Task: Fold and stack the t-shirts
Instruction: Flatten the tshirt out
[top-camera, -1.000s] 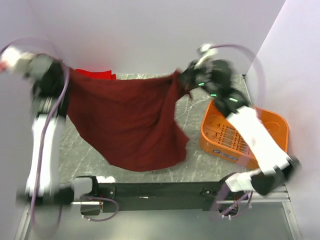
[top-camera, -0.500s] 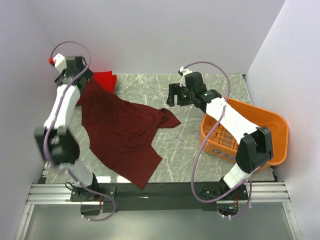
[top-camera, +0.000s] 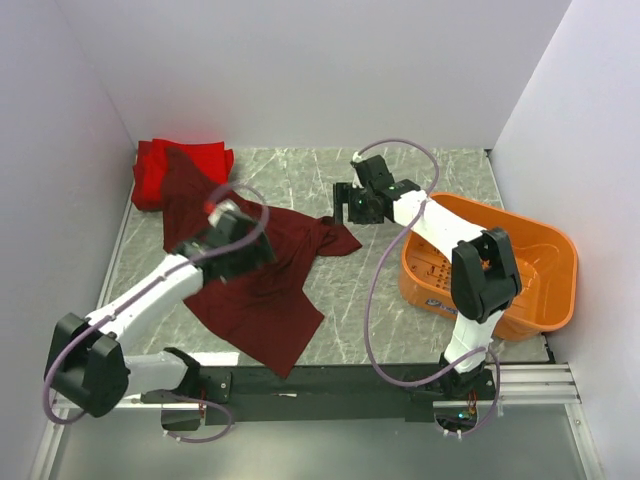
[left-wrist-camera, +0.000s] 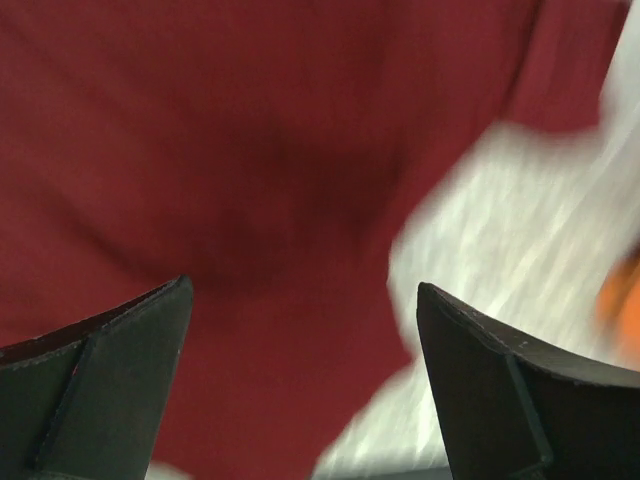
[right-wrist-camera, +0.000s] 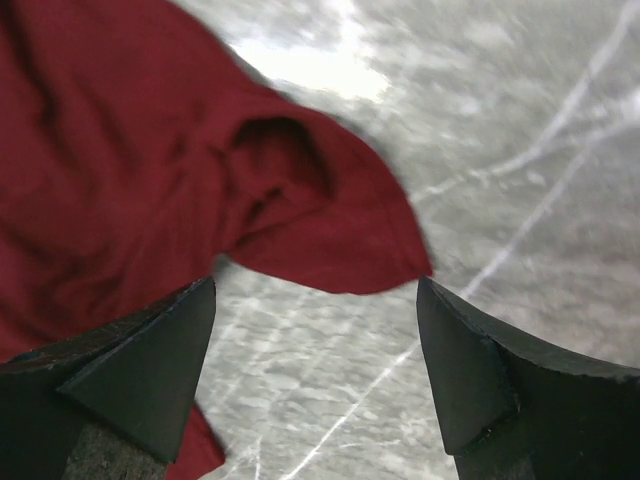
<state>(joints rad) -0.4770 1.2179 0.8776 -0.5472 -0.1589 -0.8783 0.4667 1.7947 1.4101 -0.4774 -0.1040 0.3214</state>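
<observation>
My left gripper will move back and down onto the maroon shirt's near corner (top-camera: 284, 366), which sticks out flat beside the black bar, and I will close it there.
A dark maroon t-shirt (top-camera: 270, 305) lies loosely spread and crumpled on the marble table (top-camera: 380, 290), one sleeve (top-camera: 335, 237) pointing right. Its far end overlaps a pile of bright red t-shirts (top-camera: 150, 170) in the back left corner. My left gripper (top-camera: 250, 250) hovers over the middle of the maroon shirt. In the left wrist view the left gripper (left-wrist-camera: 302, 285) is open, with blurred maroon cloth (left-wrist-camera: 200, 150) below it. My right gripper (top-camera: 348, 210) hangs just behind the sleeve. Seen from the right wrist, this gripper (right-wrist-camera: 315, 282) is open and empty above the sleeve's edge (right-wrist-camera: 330, 220).
An orange plastic basket (top-camera: 545, 255) stands at the right, under the right arm's forearm. White walls close in the table at the back and on both sides. The black rail with the arm bases (top-camera: 320, 385) runs along the near edge.
Both grippers have opened and let go of the maroon shirt, which dropped from a raised spread onto the table. The left arm swung from the back left corner down over the shirt.
</observation>
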